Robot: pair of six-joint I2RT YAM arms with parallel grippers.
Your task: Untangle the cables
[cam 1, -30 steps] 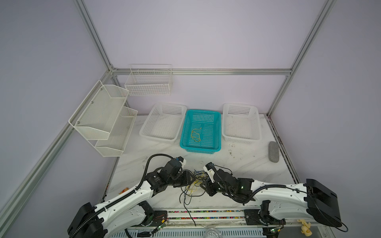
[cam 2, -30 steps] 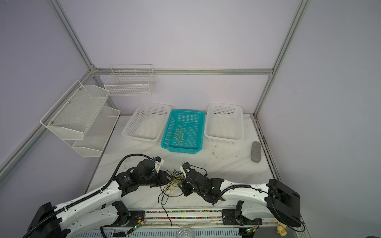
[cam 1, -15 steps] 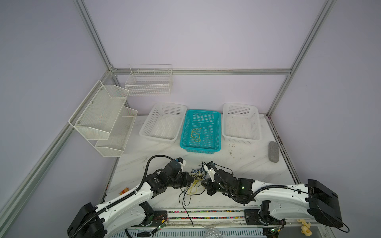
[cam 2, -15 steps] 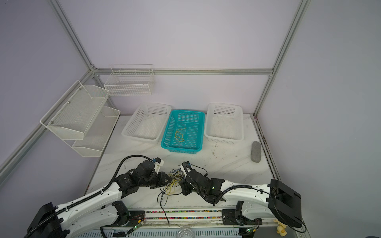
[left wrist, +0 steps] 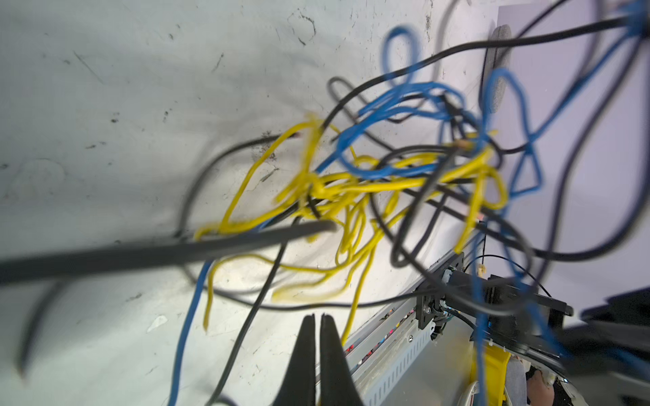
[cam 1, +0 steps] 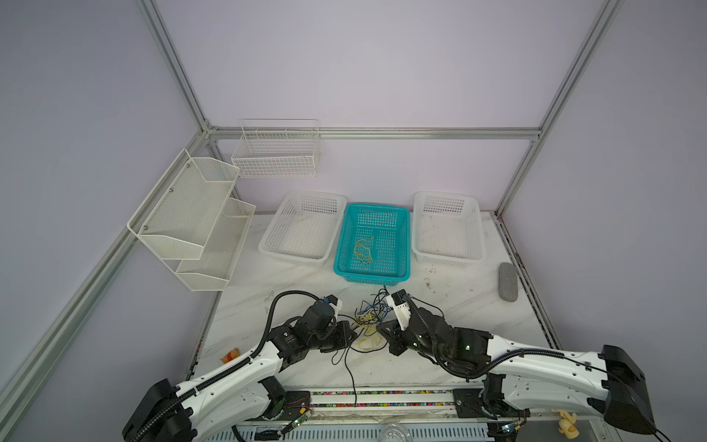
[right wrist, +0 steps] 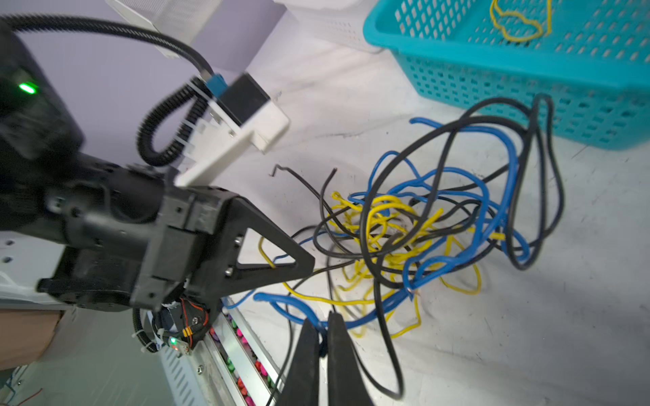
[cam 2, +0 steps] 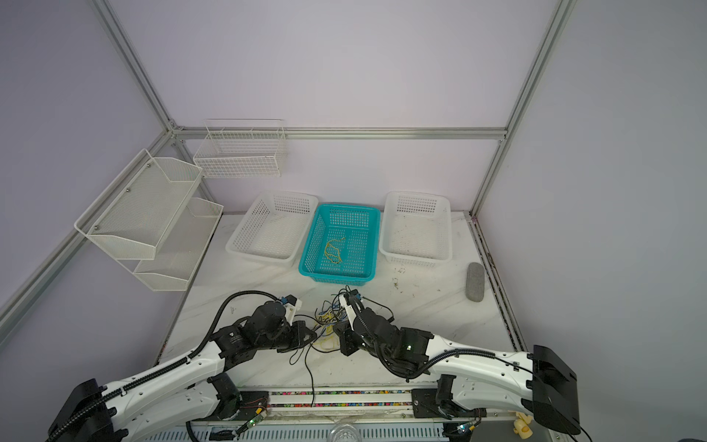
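Note:
My right gripper lifts the blue cable (right wrist: 281, 302) next, draws it away from the tangle toward the grey pad, lowers and releases it, since clear tabletop lies beside the gripper.
The cables (cam 1: 369, 319) (cam 2: 327, 317) form one tangle of thin yellow, blue and black cords on the white table between my two grippers. My left gripper (left wrist: 317, 318) (cam 1: 354, 336) is shut at the tangle's left edge. No cord shows between its tips; a yellow cable (left wrist: 355, 305) passes just behind one finger. My right gripper (right wrist: 322, 325) (cam 1: 379, 329) is shut on a blue cable (right wrist: 281, 302) at the tangle's near right edge. Loops of the cables (right wrist: 439, 218) stand up off the table. One black cable (cam 1: 350, 375) trails over the front edge.
A teal basket (cam 1: 373, 208) behind the tangle holds one loose yellow cable (cam 1: 362, 250). White baskets (cam 1: 313, 195) (cam 1: 445, 195) flank it. A grey oblong pad (cam 1: 508, 282) lies at the right edge. Wire racks (cam 1: 191, 214) hang on the left wall.
Both grippers have closed, the right one onto a blue cable. The tangle's far loops have risen a little.

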